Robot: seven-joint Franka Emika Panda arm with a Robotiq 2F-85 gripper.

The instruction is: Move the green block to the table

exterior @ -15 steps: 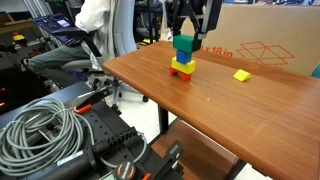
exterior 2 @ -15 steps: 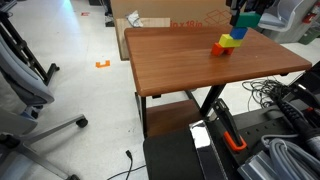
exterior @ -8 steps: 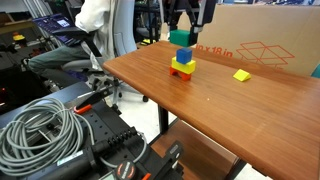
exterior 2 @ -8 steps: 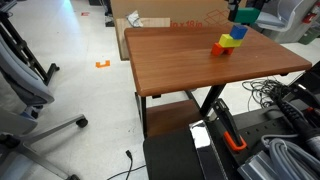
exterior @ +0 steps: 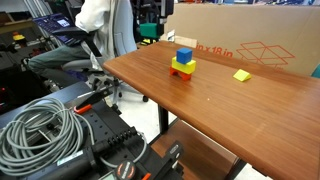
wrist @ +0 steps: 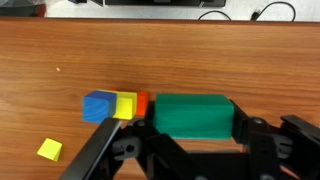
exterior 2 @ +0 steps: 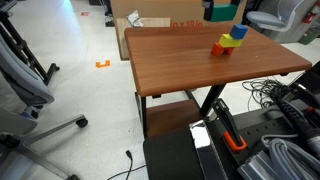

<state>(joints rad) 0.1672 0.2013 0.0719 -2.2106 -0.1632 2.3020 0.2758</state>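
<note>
I will move my gripper down and away from the blue cube (exterior: 184, 55) to release the green block, because bare tabletop lies below it and farther from the stack.
My gripper (wrist: 196, 128) is shut on the green block (wrist: 195, 114), a long teal-green block, and holds it in the air above the table (wrist: 160, 50). In both exterior views the gripper (exterior: 150, 24) (exterior 2: 222, 8) with the green block (exterior: 150, 33) (exterior 2: 222, 14) hangs well above the tabletop, off to one side of the stack. The stack is a blue cube (exterior: 184, 55) (wrist: 97, 106) on a yellow block (exterior: 182, 65) (wrist: 124, 104) and a red one (exterior: 180, 73).
A flat yellow block (exterior: 241, 75) (wrist: 49, 149) lies alone on the table. A large cardboard box (exterior: 255, 40) stands along the back edge. Cables, a chair and equipment sit on the floor beside the table (exterior 2: 200, 65).
The gripper has lifted the green block off the top of the stack and carried it up and sideways, away from the stack. The blue cube now tops the stack.
</note>
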